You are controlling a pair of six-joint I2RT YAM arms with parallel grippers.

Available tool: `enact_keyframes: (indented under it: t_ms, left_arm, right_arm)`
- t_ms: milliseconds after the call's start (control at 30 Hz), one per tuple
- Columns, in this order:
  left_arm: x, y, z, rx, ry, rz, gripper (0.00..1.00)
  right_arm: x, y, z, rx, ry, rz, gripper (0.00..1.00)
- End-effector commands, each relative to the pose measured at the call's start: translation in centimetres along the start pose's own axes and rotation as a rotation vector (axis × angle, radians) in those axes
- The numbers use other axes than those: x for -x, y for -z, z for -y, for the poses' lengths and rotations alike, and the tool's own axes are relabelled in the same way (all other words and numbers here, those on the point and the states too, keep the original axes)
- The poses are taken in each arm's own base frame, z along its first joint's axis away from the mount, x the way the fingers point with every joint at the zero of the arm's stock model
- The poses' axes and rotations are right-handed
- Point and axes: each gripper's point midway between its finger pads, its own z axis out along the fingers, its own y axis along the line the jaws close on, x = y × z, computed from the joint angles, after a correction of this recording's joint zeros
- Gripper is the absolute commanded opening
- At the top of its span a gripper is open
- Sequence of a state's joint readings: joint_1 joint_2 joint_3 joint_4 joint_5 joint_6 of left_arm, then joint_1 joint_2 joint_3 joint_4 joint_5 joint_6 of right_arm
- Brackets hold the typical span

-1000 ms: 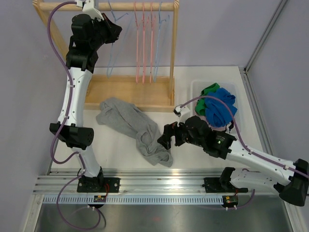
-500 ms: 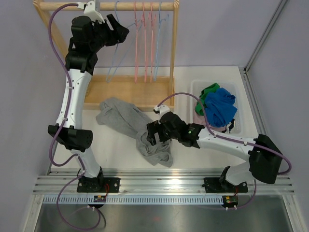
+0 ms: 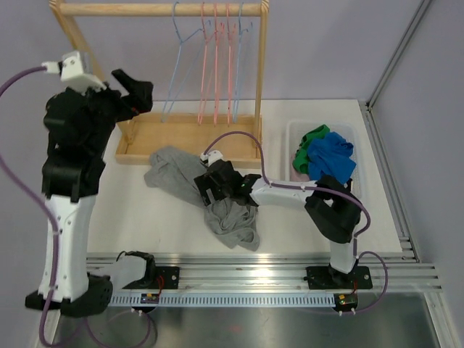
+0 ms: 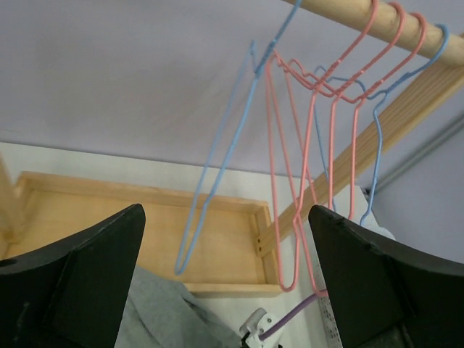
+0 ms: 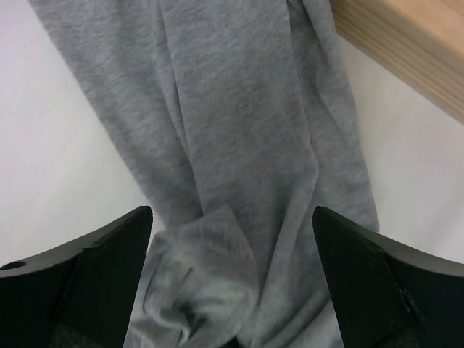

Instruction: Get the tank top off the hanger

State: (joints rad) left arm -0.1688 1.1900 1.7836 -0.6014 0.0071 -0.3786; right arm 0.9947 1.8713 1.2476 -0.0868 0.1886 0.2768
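The right gripper moves down and a little outward onto the folded middle of the tank top (image 3: 206,194) (image 5: 246,206) next and closes there, because its spread fingers already straddle that cloth.
The grey tank top (image 3: 181,174) lies crumpled on the table in front of the wooden rack, off any hanger. A bare blue hanger (image 3: 176,65) hangs on the rail, leftmost of several. My left gripper (image 3: 141,93) is open and empty, left of that hanger and apart from it. Its wrist view shows the blue hanger (image 4: 217,167) and the tank top (image 4: 159,312) between the spread fingers (image 4: 87,275). My right gripper (image 3: 210,190) hovers open just over the tank top (image 5: 239,145), its fingers (image 5: 377,283) on either side of a fold.
Three pink hangers (image 3: 215,65) and another blue one (image 3: 239,65) hang on the rail (image 3: 145,9). The rack's wooden base tray (image 3: 174,134) sits behind the tank top. A clear bin (image 3: 293,134) at the right holds blue and green clothes (image 3: 330,156).
My left gripper has opened and drawn back left from the rail, leaving the blue hanger swinging there. My right gripper has moved left and farther along the grey tank top.
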Motion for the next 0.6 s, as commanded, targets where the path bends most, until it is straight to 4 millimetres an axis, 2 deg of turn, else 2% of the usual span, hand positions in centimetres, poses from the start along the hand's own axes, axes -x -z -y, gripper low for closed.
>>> enact_keyframes:
  t_ms: [0,33,67,100,133,167,267,300,333,367,400,433,467,500,533,567]
  left_arm:
    - [1.7,5.3,-2.9,0.145,-0.016,0.139,0.99]
    - [1.5,5.9,-3.1,0.146,-0.022,0.140,0.99]
    - [1.0,6.7,-3.2,0.151,-0.025,0.127,0.99]
    - [1.1,7.7,-3.1,0.146,-0.032,0.130,0.99]
    - [0.8,8.2,-3.2,0.147,-0.047,0.120,0.99]
    - [0.2,8.7,-3.5,0.153,-0.057,0.094,0.99]
    - [-0.8,10.4,-4.0,0.163,-0.088,0.076,0.99]
    - [-1.1,10.7,-4.2,0.166,-0.098,0.073,0.99]
    - [-1.7,11.3,-4.6,0.171,-0.115,0.068,0.99]
    - [-2.2,11.5,-4.8,0.176,-0.123,0.063,0.99]
    - [-2.4,11.8,-5.1,0.182,-0.141,0.063,0.99]
    - [-3.5,12.0,-5.8,0.194,-0.153,0.053,0.99]
    - [-3.9,12.1,-6.1,0.202,-0.161,0.056,0.99]
    - [-4.6,12.2,-6.8,0.219,-0.182,0.052,0.99]
    - [-5.5,12.5,-7.4,0.227,-0.189,0.069,0.99]
    - [-6.3,12.5,-7.9,0.242,-0.189,0.074,0.99]
  right_arm:
    - [2.7,-2.3,0.0,-0.055,0.026,0.082,0.99]
    - [3.4,-2.8,-0.1,-0.067,0.025,0.092,0.99]
    - [1.9,-4.2,0.3,-0.090,0.030,0.049,0.99]
    - [0.8,-4.7,0.6,-0.111,0.034,0.008,1.00]
    - [0.8,-5.2,0.6,-0.117,0.032,-0.002,0.99]
    - [-0.9,-6.2,0.9,-0.134,0.025,-0.043,0.99]
    - [-4.1,-7.1,1.6,-0.167,0.007,-0.138,0.99]
    - [-5.0,-7.1,1.8,-0.172,0.004,-0.162,0.96]
    - [-6.1,-7.2,1.8,-0.161,-0.006,-0.186,0.89]
    - [-6.1,-7.3,1.6,-0.144,-0.013,-0.175,0.67]
    - [-7.2,-7.1,1.8,-0.139,-0.013,-0.187,0.31]
    - [-7.4,-6.8,1.4,-0.110,-0.017,-0.190,0.09]
    - [-6.1,-5.9,1.0,-0.090,-0.017,-0.158,0.00]
    - [-6.4,-5.2,1.2,-0.081,-0.021,-0.145,0.00]
    - [-3.9,-3.2,0.6,-0.049,-0.035,-0.074,0.00]
    - [-3.0,-2.1,0.6,-0.038,-0.044,-0.036,0.00]
